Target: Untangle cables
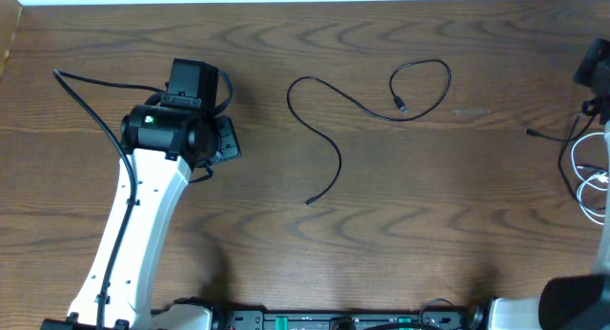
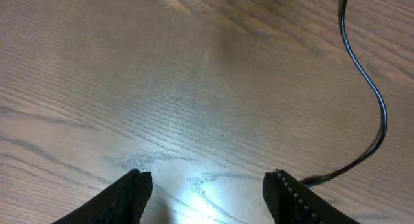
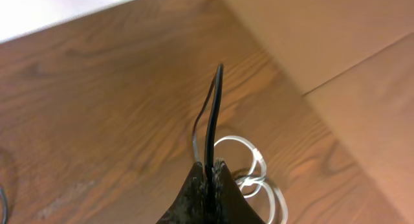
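My right gripper should go down, back over the white loops below, to let go of the black cable, because those loops are clear of the loose cable.
A thin black cable (image 1: 334,144) lies loose on the middle of the wooden table, with a loop at its far end. It also shows in the left wrist view (image 2: 378,107). My left gripper (image 2: 207,185) is open and empty well above the wood, left of that cable; overhead it is at the left (image 1: 229,139). My right gripper (image 3: 210,167) is shut on a black cable (image 3: 212,114) that rises straight out of the jaws. The white cable (image 3: 249,149) lies in loops right behind the fingers, at the table's right edge overhead (image 1: 583,173).
A black plug end (image 1: 532,133) juts from my right gripper's jaws above the table, left of the white loops overhead. A paler tan surface (image 3: 336,49) lies beyond the table's edge in the right wrist view. The left arm's own thick black cable (image 1: 91,101) arcs over the far left.
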### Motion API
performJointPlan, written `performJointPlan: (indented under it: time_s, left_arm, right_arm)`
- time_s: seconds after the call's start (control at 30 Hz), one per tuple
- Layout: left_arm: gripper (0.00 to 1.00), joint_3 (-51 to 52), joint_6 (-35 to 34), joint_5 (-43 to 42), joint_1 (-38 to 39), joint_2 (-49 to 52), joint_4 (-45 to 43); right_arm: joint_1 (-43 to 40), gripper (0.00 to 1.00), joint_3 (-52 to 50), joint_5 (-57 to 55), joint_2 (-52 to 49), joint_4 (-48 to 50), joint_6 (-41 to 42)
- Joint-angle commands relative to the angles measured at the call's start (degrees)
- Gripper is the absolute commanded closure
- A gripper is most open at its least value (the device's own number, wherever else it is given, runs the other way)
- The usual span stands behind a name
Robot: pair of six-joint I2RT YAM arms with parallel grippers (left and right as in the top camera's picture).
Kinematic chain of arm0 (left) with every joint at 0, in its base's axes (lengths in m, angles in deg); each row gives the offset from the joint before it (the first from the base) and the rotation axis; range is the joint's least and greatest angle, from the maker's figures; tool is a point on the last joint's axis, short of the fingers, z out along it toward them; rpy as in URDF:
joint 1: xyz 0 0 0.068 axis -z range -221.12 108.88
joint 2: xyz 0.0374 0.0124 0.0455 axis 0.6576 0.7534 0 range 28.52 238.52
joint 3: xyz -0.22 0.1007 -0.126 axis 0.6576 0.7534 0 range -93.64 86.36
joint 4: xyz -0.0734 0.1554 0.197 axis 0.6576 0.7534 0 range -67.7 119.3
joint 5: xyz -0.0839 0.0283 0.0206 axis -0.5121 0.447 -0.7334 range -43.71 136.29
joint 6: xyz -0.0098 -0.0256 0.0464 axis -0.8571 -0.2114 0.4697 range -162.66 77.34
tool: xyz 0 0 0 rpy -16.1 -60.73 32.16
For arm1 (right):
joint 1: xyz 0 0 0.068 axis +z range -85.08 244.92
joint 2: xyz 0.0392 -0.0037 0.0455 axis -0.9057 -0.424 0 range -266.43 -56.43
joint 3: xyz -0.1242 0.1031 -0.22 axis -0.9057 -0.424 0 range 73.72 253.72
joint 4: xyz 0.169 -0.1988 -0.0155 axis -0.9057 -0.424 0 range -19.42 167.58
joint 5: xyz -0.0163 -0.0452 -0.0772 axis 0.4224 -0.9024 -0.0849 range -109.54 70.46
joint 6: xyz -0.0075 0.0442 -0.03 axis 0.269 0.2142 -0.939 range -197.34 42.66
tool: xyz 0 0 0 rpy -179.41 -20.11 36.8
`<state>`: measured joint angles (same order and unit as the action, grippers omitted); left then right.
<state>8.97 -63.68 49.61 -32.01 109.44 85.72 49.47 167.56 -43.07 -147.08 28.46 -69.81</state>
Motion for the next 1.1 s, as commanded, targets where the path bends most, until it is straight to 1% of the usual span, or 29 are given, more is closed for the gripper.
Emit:
performJointPlan:
  time_s: [0.0, 0.2, 0.3, 0.33, 0.37, 0.43, 0.47, 0.53, 0.57, 0.67, 0.77, 0.83, 0.9, 1.0, 1.07]
  left_arm:
    - [0.39, 0.3, -0.3, 0.2, -0.2, 0.4, 0.5]
    - [0.39, 0.3, -0.3, 0.2, -0.2, 0.4, 0.4]
    - [0.39, 0.3, -0.3, 0.2, -0.2, 0.4, 0.5]
    - [0.39, 0.3, -0.3, 0.2, -0.2, 0.4, 0.5]
    - [0.39, 0.3, -0.3, 0.1, -0.2, 0.4, 0.4]
    - [0.39, 0.3, -0.3, 0.2, -0.2, 0.4, 0.4]
    - [0.39, 0.3, -0.3, 0.2, -0.2, 0.4, 0.4]
    - [0.39, 0.3, -0.3, 0.2, -0.2, 0.4, 0.4]
    - [0.39, 0.3, -0.3, 0.1, -0.2, 0.4, 0.4]
    - [0.39, 0.3, -0.3, 0.1, -0.2, 0.4, 0.4]
    - [0.39, 0.3, -0.3, 0.1, -0.2, 0.4, 0.4]
    - [0.39, 0.3, -0.3, 0.1, -0.2, 0.4, 0.4]
    - [0.39, 0.3, -0.3, 0.1, -0.2, 0.4, 0.4]
    - [0.39, 0.3, -0.3, 0.1, -0.2, 0.4, 0.4]
    - [0.39, 0.3, -0.3, 0.1, -0.2, 0.4, 0.4]
  right_arm:
    - [-4.0, 0.99, 0.4, 7.9, -2.3, -0.8, -0.3]
    - [-11.5, 0.99, 0.3, 7.5, -5.8, -4.5, 0.2]
    - [-16.8, 0.98, 0.1, 7.9, -7.2, -7.1, 6.5]
    - [-17.9, 0.96, 0.1, 9.2, -7.4, -7.3, 6.9]
    - [-18.7, 0.89, 0.1, 10.5, -7.5, -7.3, 6.8]
    - [-20.2, 0.65, 0.1, 15.8, -7.5, -7.0, 6.8]
    - [-20.5, 0.55, 0.1, 18.3, -7.5, -6.7, 6.8]
    - [-21.0, 0.41, 0.1, 24.9, -7.5, -5.7, 6.8]
    - [-20.9, 0.37, 0.1, 28.0, -7.5, -5.3, 6.8]
    - [-20.1, 0.36, 0.1, 38.1, -7.5, -4.2, 6.5]
    - [-17.5, 0.33, 0.1, 45.9, -7.5, -4.8, 2.5]
    - [-14.9, 0.30, 0.1, 49.1, -7.5, -6.1, -1.3]
    - [-11.7, 0.27, 0.1, 50.1, -7.5, -7.6, -4.5]
    - [-6.4, 0.26, 0.0, 50.0, -7.5, -9.0, -8.5]
    - [-2.7, 0.25, -0.4, 48.6, -7.5, -8.9, -9.6]
